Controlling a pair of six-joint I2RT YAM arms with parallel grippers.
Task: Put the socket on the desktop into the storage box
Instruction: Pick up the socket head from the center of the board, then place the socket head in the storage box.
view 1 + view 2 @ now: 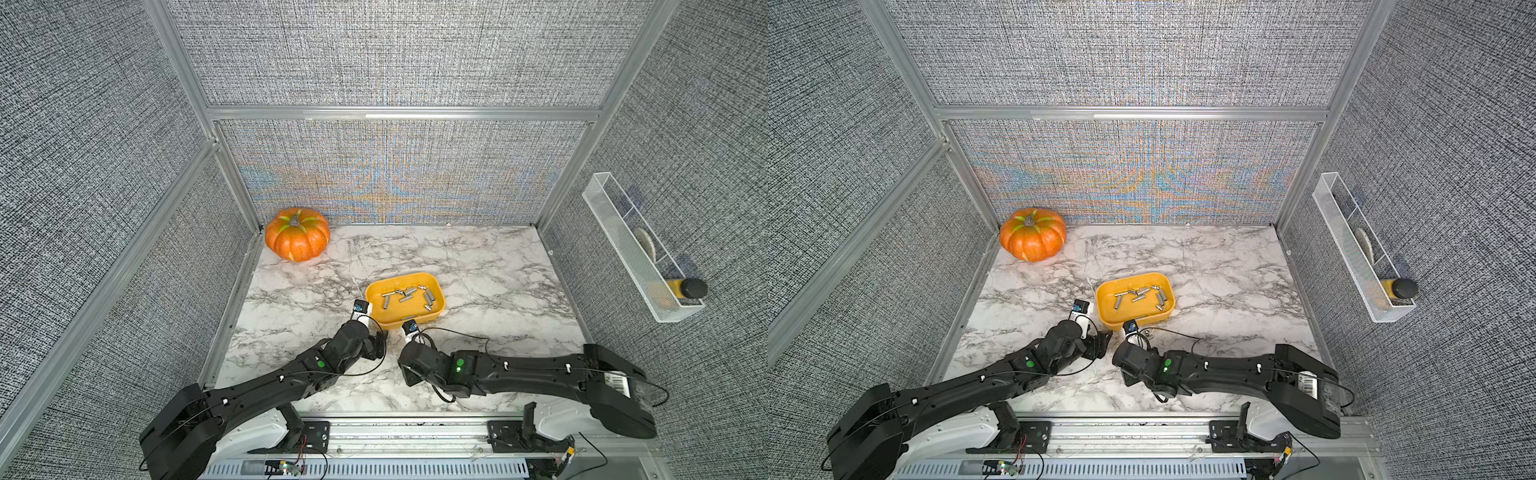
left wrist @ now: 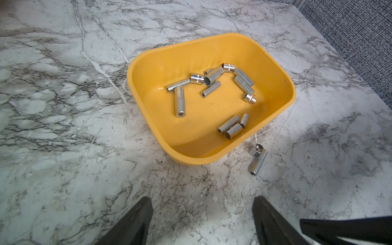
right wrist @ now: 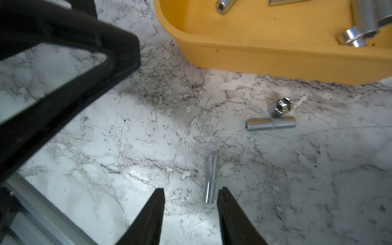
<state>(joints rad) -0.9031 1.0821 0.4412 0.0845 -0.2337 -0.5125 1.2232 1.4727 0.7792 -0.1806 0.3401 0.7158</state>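
The slim silver socket below already points lengthwise between the open fingers, so my right gripper should lower them around the socket's near half next.
The yellow storage box (image 1: 437, 309) (image 2: 148, 101) stands mid-desktop (image 1: 490, 266) with several chrome sockets (image 2: 179, 101) lying inside. Three sockets lie outside on the marble by its near wall. One long socket (image 3: 211, 179) rests with its near end just inside one fingertip of my right gripper (image 3: 191, 191), which is open and not gripping it. Another long socket (image 3: 270, 123) (image 2: 258, 163) lies beside a short one (image 3: 280, 107) (image 2: 259, 148). My left gripper (image 2: 201, 199) hangs open and empty over bare marble, short of the box.
An orange pumpkin (image 1: 298, 235) sits in the far left corner. A white wire basket (image 1: 640, 257) holding a bottle (image 1: 685, 289) hangs on the right wall. The left gripper's finger (image 3: 84, 63) stands close beside my right gripper. An aluminium rail (image 1: 395, 419) runs along the front edge.
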